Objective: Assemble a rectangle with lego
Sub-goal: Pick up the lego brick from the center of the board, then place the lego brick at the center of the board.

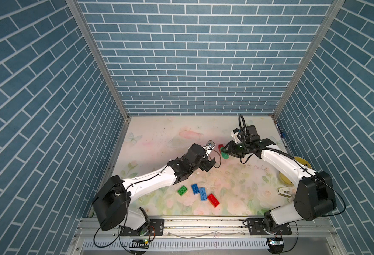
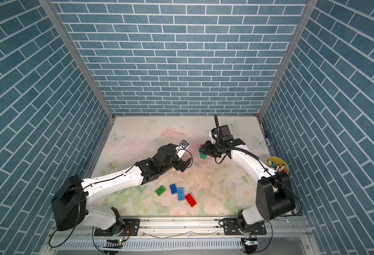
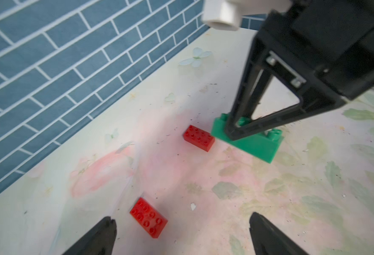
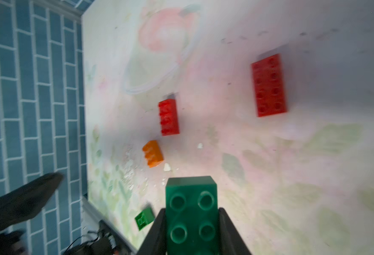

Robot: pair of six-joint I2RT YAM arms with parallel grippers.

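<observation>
I need to pull my right gripper back, bring it down onto an empty patch of the floral mat and let go of the green lego brick.
My right gripper [image 4: 192, 212] is shut on a green lego brick [image 4: 191, 198], its fingers pressed against both long sides. In the left wrist view that green brick [image 3: 247, 143] hangs tilted, right next to a red brick [image 3: 199, 138]. My left gripper [image 3: 182, 217] is open and raised well above the mat, with a second red brick [image 3: 148, 217] lying loose below it. An orange brick [image 4: 152, 153] lies nearer the front, under my left arm. Near the front lie a green brick [image 1: 182, 190], two blue bricks [image 1: 195, 188] [image 1: 202, 193] and a red one [image 1: 213, 200].
A yellow bowl [image 2: 277, 165] holding marker pens stands at the right edge, beside the right arm. A small white object [image 1: 283, 192] lies near that arm's base. Blue brick-pattern walls close in the floral mat [image 1: 159, 136] on three sides.
</observation>
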